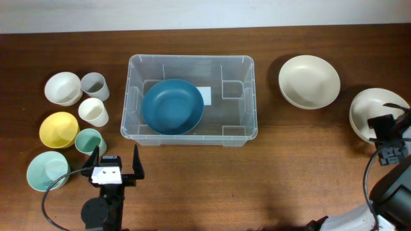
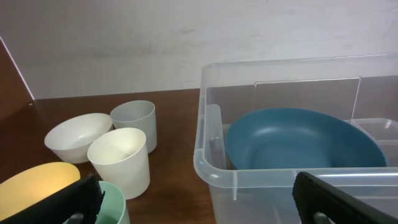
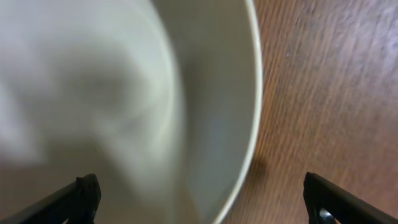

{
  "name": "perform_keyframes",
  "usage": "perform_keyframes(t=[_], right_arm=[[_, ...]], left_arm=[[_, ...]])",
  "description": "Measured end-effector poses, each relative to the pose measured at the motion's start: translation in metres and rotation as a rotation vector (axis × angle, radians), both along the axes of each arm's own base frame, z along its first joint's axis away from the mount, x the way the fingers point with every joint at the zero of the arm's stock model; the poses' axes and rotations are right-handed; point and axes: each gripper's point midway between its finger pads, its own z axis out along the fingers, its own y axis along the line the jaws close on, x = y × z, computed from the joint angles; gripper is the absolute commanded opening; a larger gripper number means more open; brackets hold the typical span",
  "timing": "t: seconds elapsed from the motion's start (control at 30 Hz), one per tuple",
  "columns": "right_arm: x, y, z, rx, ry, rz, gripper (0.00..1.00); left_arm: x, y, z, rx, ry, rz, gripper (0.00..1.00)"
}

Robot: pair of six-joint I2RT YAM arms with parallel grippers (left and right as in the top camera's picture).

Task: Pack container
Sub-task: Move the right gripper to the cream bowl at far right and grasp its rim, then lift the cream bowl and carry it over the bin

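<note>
My right gripper will first go down slightly onto the near rim of the white bowl (image 3: 234, 190), which is already between its open fingers. Then it will close to grab the bowl's rim.
The clear plastic container (image 1: 191, 99) stands mid-table with a dark blue bowl (image 1: 173, 106) inside at its left; both show in the left wrist view, the container (image 2: 249, 171) and the blue bowl (image 2: 298, 140). My left gripper (image 1: 115, 163) is open and empty, near the table's front, between the container's front left corner and a green cup (image 1: 90, 141). My right gripper (image 1: 388, 138) is open, right above the near rim of a white bowl (image 1: 376, 112) at the far right; that bowl (image 3: 124, 106) fills the right wrist view, its rim between the fingers.
At the left stand a white bowl (image 1: 62, 88), a grey cup (image 1: 95, 85), a cream cup (image 1: 94, 112), a yellow bowl (image 1: 58, 129) and a light teal bowl (image 1: 46, 171). A large cream bowl (image 1: 309, 81) sits right of the container.
</note>
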Motion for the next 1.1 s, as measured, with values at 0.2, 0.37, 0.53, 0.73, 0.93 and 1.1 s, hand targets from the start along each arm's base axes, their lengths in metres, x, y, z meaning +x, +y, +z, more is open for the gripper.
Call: perform_keyframes(t=[0.2, 0.37, 0.53, 0.73, 0.93, 1.1], right_arm=[[0.004, -0.003, -0.008, -0.004, 0.000, 0.021, 0.67], [0.004, -0.002, -0.014, 0.004, 0.005, 0.025, 0.28], [0.005, -0.005, -0.018, 0.004, 0.001, 0.015, 0.04], [0.006, -0.010, -0.015, 0.010, -0.028, 0.009, 0.04], [-0.024, -0.033, -0.004, 0.045, 0.003, -0.082, 0.04], [-0.047, -0.065, 0.029, 0.049, 0.005, -0.153, 0.04]], left_arm=[[0.000, 0.000, 0.000, 0.000, 0.000, 0.000, 1.00], [0.000, 0.000, 0.000, 0.000, 0.000, 0.000, 1.00], [0.000, 0.000, 0.000, 0.000, 0.000, 0.000, 1.00], [0.000, 0.000, 0.000, 0.000, 0.000, 0.000, 1.00], [0.000, 0.000, 0.000, 0.000, 0.000, 0.000, 1.00], [0.000, 0.000, 0.000, 0.000, 0.000, 0.000, 1.00]])
